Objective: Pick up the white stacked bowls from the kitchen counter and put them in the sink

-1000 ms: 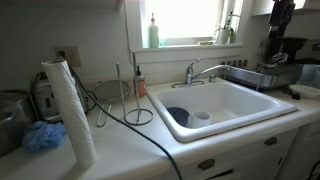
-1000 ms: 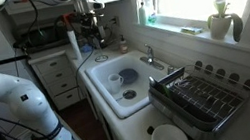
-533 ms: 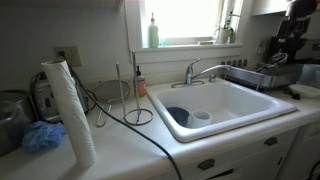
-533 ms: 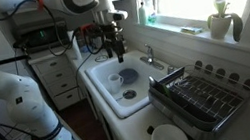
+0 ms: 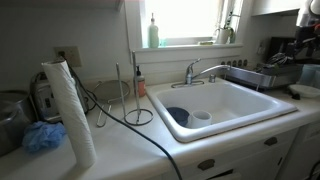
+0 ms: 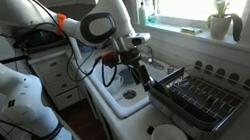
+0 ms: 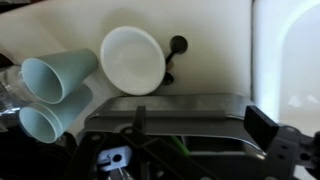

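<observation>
My gripper lowers to its left in the wrist view onto the rim of the bowls beside the black spoon next, clear of cups, since the bowls lie below it that way.
The white stacked bowls sit on the kitchen counter at the near end, past the metal tray. In the wrist view they show as a round white disc. My gripper hangs over the sink's edge next to the tray, short of the bowls. In the wrist view its jaws are open and empty above the tray's rim. The sink holds a dark blue bowl and a small white cup-like dish.
A metal tray with a wire rack stands between sink and bowls. Two pale blue cups lie beside the bowls. A chrome faucet, a paper towel roll, a black cable and a blue scrubber are around the sink.
The arm has come down and over to the tray's edge, nearer the bowls. The gripper stays open. Nothing on the counter moved.
</observation>
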Robot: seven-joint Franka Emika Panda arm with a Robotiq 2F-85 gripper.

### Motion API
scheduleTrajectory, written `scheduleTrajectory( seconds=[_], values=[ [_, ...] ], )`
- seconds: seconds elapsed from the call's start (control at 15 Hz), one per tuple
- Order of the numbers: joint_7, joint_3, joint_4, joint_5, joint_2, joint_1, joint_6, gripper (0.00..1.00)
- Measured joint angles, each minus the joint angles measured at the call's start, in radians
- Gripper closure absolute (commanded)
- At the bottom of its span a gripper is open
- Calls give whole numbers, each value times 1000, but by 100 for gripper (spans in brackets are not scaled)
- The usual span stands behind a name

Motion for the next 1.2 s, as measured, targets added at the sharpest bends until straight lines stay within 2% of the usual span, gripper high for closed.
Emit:
scheduleTrajectory(
  seconds=[0.2, 0.33, 0.6, 1.2],
  values=[
    [114, -8, -10, -119, 87, -72, 33, 0],
    [171, -23, -9, -161, 147, -89, 21, 0],
    [223, -47, -1, -185, 228, -91, 10, 0],
    [226, -61, -8, -202, 246, -70, 21, 0]
  ],
)
